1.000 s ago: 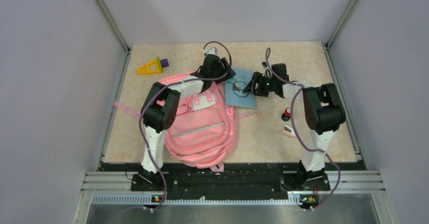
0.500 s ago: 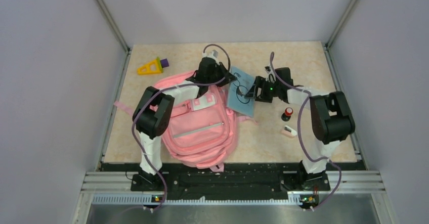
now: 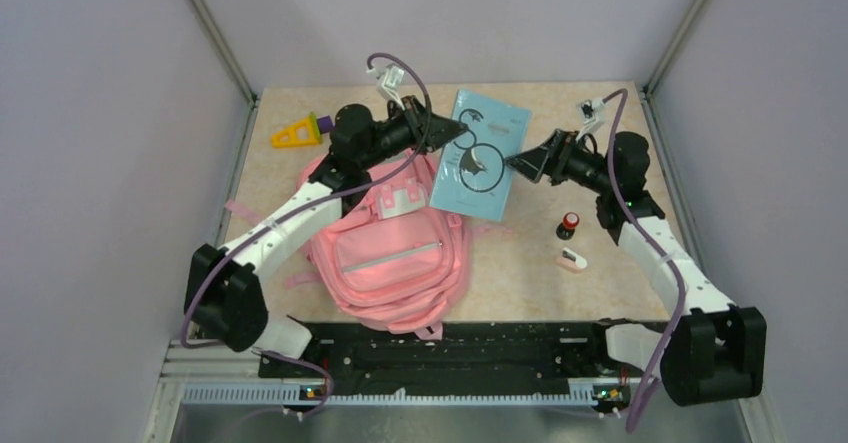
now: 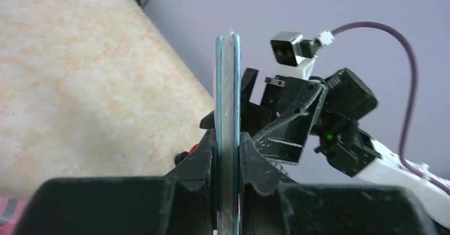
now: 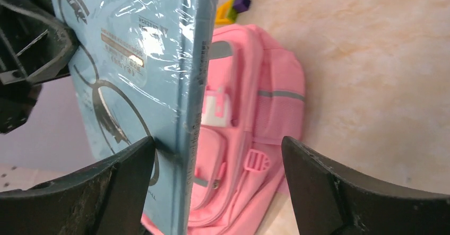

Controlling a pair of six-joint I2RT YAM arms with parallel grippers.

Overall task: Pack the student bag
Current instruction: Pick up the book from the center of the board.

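Observation:
The book's edge is to the left in the top view, so next my right gripper will slide its open fingers that way around the book's free edge (image 3: 518, 150) (image 5: 185, 155) and close.
The student bag (image 3: 390, 253) lies flat on the table, pink, with its front pocket up; it also shows in the right wrist view (image 5: 249, 113). A light blue wrapped book (image 3: 480, 153) is held in the air above the bag's top right corner. My left gripper (image 3: 445, 135) is shut on the book's left edge; in the left wrist view the book (image 4: 227, 86) stands edge-on between the jaws (image 4: 227, 139). My right gripper (image 3: 522, 163) is open at the book's right edge. In the right wrist view its jaws (image 5: 217, 142) stand wide either side of the book (image 5: 138, 70).
A yellow triangle toy with a purple piece (image 3: 300, 131) lies at the far left of the table. A small red and black item (image 3: 568, 225) and a small pink and white item (image 3: 571, 260) lie at the right, under the right arm. Grey walls close in three sides.
The book has risen off the table beside the bag into the air. Both arms have stretched up and outward, and the right gripper now stands open.

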